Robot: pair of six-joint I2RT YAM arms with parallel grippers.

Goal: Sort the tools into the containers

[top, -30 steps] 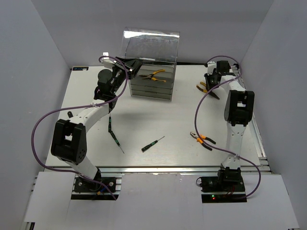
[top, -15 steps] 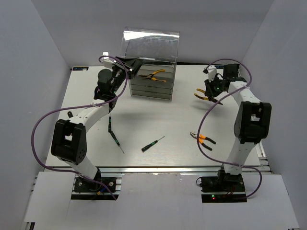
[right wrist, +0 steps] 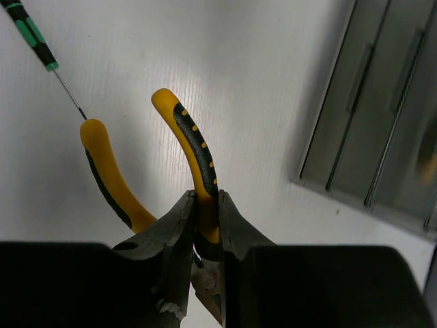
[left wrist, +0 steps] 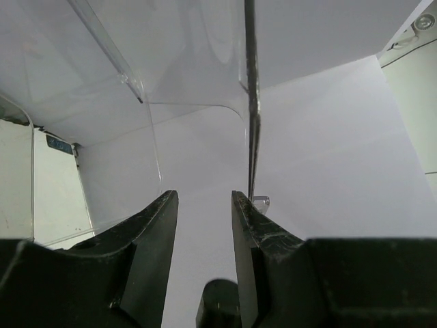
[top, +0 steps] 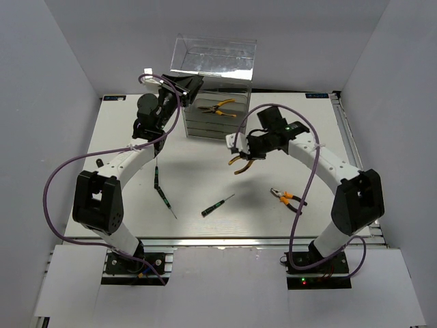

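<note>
The right gripper goes outward and to the left in the top view next and releases there, since other pliers lie in the drawers' open top level (top: 217,109).
My right gripper (top: 243,156) (right wrist: 205,195) is shut on one handle of orange-and-black pliers (right wrist: 194,140) and holds them above the table, in front of the containers (top: 213,126), a stack of smoky drawers. Their closed fronts (right wrist: 382,137) show at the right of the right wrist view. Another pair of pliers (top: 217,106) lies in the open top level. My left gripper (top: 183,86) (left wrist: 203,198) is at the front left corner of the clear top part (top: 215,55). Its jaws stand partly apart, with a clear wall edge (left wrist: 251,102) by the right fingertip.
On the table lie a third pair of pliers (top: 288,199), a screwdriver (top: 217,205) near the middle front and two screwdrivers (top: 161,191) at the left. One green-handled screwdriver (right wrist: 31,34) shows below the held pliers. White walls close in the table.
The right arm has swung from the far right to the middle, carrying the pliers. The left gripper has risen slightly, and the clear top part has lifted with it.
</note>
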